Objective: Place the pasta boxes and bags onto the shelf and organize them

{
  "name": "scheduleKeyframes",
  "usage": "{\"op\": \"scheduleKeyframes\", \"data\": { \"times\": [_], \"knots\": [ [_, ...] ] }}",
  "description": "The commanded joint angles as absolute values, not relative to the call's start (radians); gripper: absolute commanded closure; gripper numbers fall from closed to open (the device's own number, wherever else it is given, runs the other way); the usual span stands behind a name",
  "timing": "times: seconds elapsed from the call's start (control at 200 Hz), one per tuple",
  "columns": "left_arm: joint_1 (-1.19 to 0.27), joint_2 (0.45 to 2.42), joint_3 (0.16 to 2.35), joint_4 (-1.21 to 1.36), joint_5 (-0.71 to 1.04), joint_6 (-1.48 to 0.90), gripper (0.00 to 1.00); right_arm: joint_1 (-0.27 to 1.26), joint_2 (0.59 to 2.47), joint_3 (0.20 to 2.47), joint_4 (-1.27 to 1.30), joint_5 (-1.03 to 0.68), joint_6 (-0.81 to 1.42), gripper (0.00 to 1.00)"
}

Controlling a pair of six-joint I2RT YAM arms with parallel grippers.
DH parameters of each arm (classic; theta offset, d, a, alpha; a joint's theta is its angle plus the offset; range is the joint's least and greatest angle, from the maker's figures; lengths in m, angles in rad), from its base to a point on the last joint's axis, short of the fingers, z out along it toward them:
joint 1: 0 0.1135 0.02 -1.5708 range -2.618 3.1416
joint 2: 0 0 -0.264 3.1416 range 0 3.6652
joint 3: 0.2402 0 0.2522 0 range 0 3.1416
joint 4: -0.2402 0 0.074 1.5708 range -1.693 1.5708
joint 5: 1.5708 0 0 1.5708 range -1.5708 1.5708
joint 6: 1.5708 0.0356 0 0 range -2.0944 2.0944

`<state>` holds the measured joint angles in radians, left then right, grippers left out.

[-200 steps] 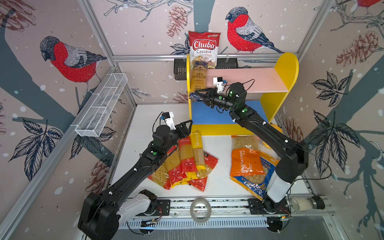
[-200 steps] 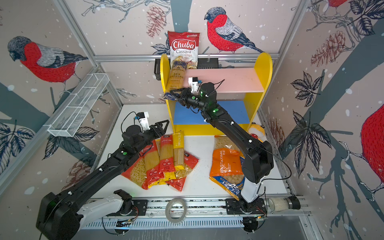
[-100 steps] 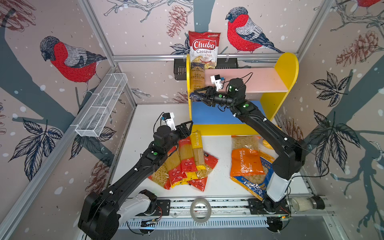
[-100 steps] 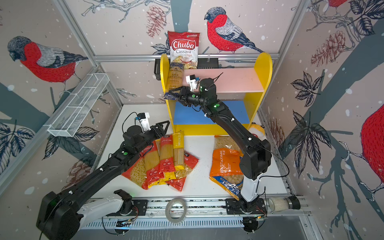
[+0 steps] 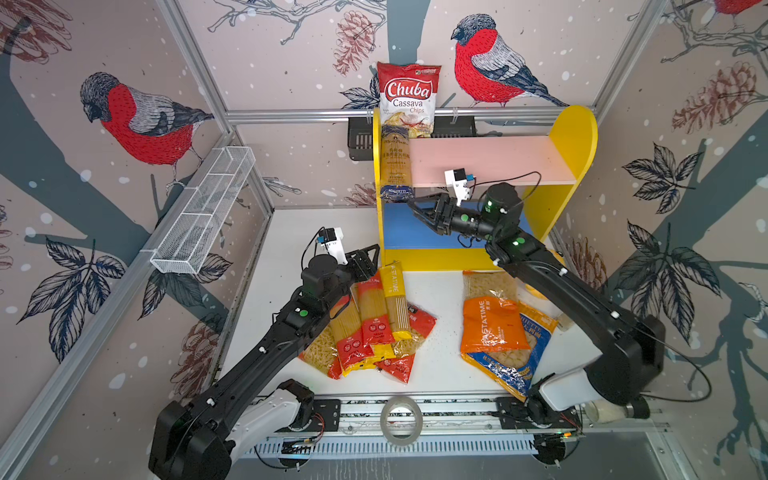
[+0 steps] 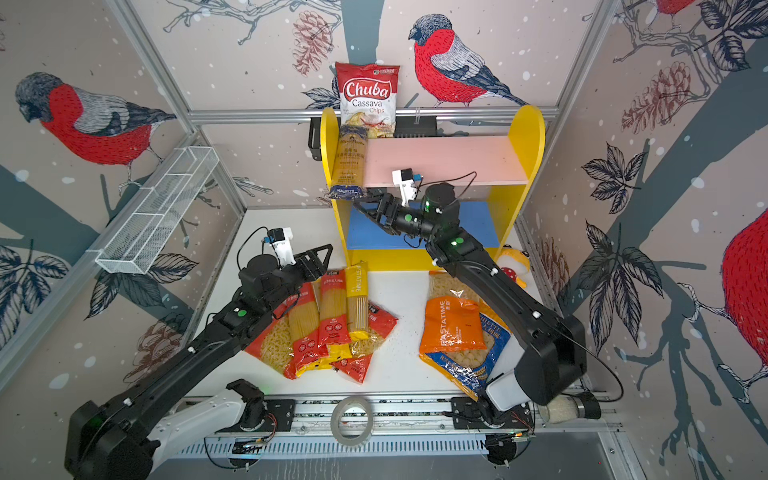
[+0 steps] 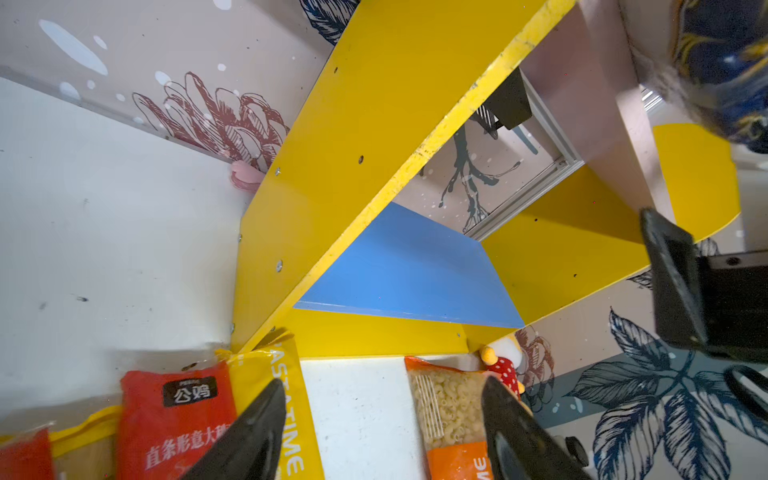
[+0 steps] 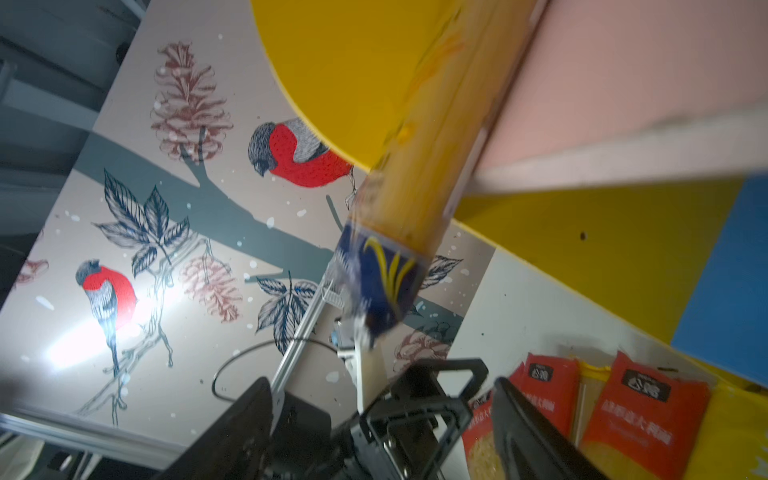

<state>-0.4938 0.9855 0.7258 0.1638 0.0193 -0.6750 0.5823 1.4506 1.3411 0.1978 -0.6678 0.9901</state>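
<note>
My right gripper lowers and draws back onto the red spaghetti pack's clear middle [image 5: 373, 306] next, since it lies below, beside the yellow pack and nearer my base.
The shelf [image 5: 490, 160] has one golden-yellow spaghetti pack with a dark blue near end lying along the left end of its pink board, that end overhanging the front edge. My right gripper [image 5: 419, 210] is open just below and in front of that end, holding nothing; in the right wrist view the pack [image 8: 419, 174] hangs clear beyond the gripper [image 8: 380, 386]. On the table lie red spaghetti packs [image 5: 372, 320], a yellow PASTATIME pack [image 5: 395, 299] and red bags [image 5: 399, 365]. My left gripper [image 5: 371, 259] hovers open over the pile's far end. An orange bag [image 5: 492, 324] lies on a blue-yellow bag [image 5: 515, 361].
A Chuba chips bag [image 5: 409, 99] stands in the black basket [image 5: 361, 139] behind the shelf. A white wire rack [image 5: 203, 212] hangs on the left wall. A plush toy [image 6: 513, 266] lies by the shelf's right foot. A tape roll [image 5: 401, 419] sits on the front rail.
My right gripper has opened and let go of the golden-yellow spaghetti pack, then drawn back a little down and to the right. The pack stays on the pink board. The left arm has hardly moved.
</note>
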Motion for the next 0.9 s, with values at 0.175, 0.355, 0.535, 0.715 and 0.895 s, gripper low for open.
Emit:
{"op": "scheduleKeyframes", "data": {
  "times": [0.175,0.355,0.535,0.715,0.895],
  "knots": [
    [-0.423,0.958,0.680,0.061,0.084,-0.635,0.26,0.615,1.208,1.077,0.177,-0.553,0.815,0.19],
    [-0.423,0.957,0.609,0.069,0.112,-0.668,0.28,0.698,1.179,0.909,0.087,-0.441,0.799,0.30],
    [-0.429,0.988,0.544,0.099,0.151,-0.701,0.32,0.830,1.318,0.815,0.113,-0.329,0.902,0.53],
    [-0.439,0.986,0.486,0.084,0.145,-0.741,0.35,0.932,1.554,0.956,0.058,-0.309,0.937,0.52],
    [-0.461,0.969,0.429,0.099,0.136,-0.784,0.39,0.951,1.681,1.000,0.035,-0.369,1.005,0.42]
  ]
}}
